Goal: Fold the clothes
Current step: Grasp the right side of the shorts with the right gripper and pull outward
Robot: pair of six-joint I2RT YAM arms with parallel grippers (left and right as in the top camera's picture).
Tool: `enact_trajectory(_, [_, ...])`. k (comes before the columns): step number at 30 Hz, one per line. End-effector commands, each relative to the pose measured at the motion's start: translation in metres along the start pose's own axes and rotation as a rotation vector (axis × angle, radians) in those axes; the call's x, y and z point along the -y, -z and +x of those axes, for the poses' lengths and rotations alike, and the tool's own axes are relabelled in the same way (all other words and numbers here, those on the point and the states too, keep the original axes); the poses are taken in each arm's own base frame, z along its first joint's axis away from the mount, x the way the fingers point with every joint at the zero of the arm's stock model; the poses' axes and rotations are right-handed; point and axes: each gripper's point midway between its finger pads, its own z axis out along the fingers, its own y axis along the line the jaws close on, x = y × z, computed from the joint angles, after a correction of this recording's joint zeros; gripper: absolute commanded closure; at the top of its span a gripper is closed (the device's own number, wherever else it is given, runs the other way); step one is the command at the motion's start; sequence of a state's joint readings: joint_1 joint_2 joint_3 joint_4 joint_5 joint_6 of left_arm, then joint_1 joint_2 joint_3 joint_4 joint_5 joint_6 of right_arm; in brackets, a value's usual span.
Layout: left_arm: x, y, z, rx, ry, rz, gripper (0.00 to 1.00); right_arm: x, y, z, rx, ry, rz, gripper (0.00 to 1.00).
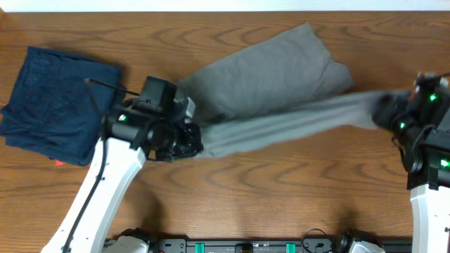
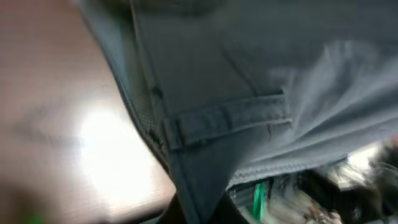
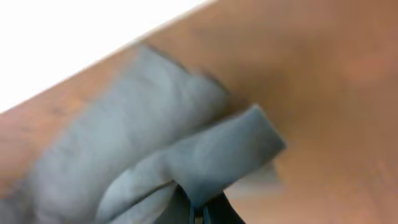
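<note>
Next, my left gripper moves outward and down over the flat part's end (image 1: 199, 90) facing the navy garment and releases the waistband, since that layer lies spread there.
The grey shorts (image 1: 274, 77) lie across the middle of the wooden table, one part flat at the back, one part stretched taut between my two grippers. My left gripper (image 1: 188, 140) is shut on the shorts' left end; the left wrist view shows the waistband and a belt loop (image 2: 224, 118) close up. My right gripper (image 1: 388, 112) is shut on the right end, lifted off the table. The right wrist view shows a pinched fold of grey fabric (image 3: 205, 155) in the fingers (image 3: 200, 211).
A dark navy folded garment (image 1: 56, 105) lies at the far left, beside the left arm. A small red item (image 1: 59, 162) peeks out under its front edge. The table's back edge (image 1: 225, 10) runs close behind the shorts.
</note>
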State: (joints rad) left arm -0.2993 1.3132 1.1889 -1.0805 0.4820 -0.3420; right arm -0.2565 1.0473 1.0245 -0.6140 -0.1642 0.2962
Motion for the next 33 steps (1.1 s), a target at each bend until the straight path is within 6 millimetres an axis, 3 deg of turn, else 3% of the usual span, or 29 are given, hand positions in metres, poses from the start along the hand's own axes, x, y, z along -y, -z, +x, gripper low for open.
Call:
enact_trajectory(1, [-0.037,0.01,-0.034,0.178,0.084,-0.21,0.94,-0.014,-0.004,-0.032,0.105,0.127,-0.025,0.99])
enact_trajectory(5, [-0.045,0.005,-0.07,0.306,0.177,-0.254,0.94,-0.031,-0.035,-0.046,0.146,0.157,-0.075,0.99])
enact_trajectory(9, [-0.052,-0.012,-0.091,0.343,0.294,-0.26,0.94,-0.05,-0.077,-0.044,0.141,0.188,-0.123,0.99])
enact_trajectory(17, [-0.077,-0.06,-0.114,0.338,0.472,-0.321,0.93,-0.082,-0.17,0.0,0.067,0.262,-0.194,0.99])
enact_trajectory(21, [-0.083,-0.08,-0.133,0.363,0.483,-0.308,0.93,-0.095,-0.203,0.015,0.083,0.277,-0.229,0.99])
enact_trajectory(22, [-0.085,-0.084,-0.139,0.374,0.485,-0.301,0.92,-0.098,-0.21,0.019,0.087,0.282,-0.238,0.99])
enact_trajectory(23, [-0.087,-0.089,-0.146,0.387,0.487,-0.294,0.83,-0.103,-0.216,0.024,0.09,0.288,-0.25,0.98])
enact_trajectory(26, [-0.09,-0.095,-0.167,0.44,0.489,-0.261,0.58,-0.117,-0.229,0.037,0.095,0.306,-0.282,0.85])
enact_trajectory(27, [-0.092,-0.094,-0.174,0.464,0.492,-0.246,0.47,-0.121,-0.23,0.04,0.096,0.311,-0.29,0.71])
enact_trajectory(28, [-0.092,-0.092,-0.181,0.487,0.493,-0.233,0.43,-0.123,-0.229,0.041,0.095,0.313,-0.295,0.57])
enact_trajectory(29, [-0.092,-0.087,-0.19,0.515,0.497,-0.208,0.39,-0.126,-0.228,0.041,0.099,0.316,-0.3,0.49])
enact_trajectory(33, [-0.08,-0.068,-0.206,0.53,0.501,-0.046,0.38,-0.12,-0.22,0.03,0.111,0.308,-0.272,0.47])
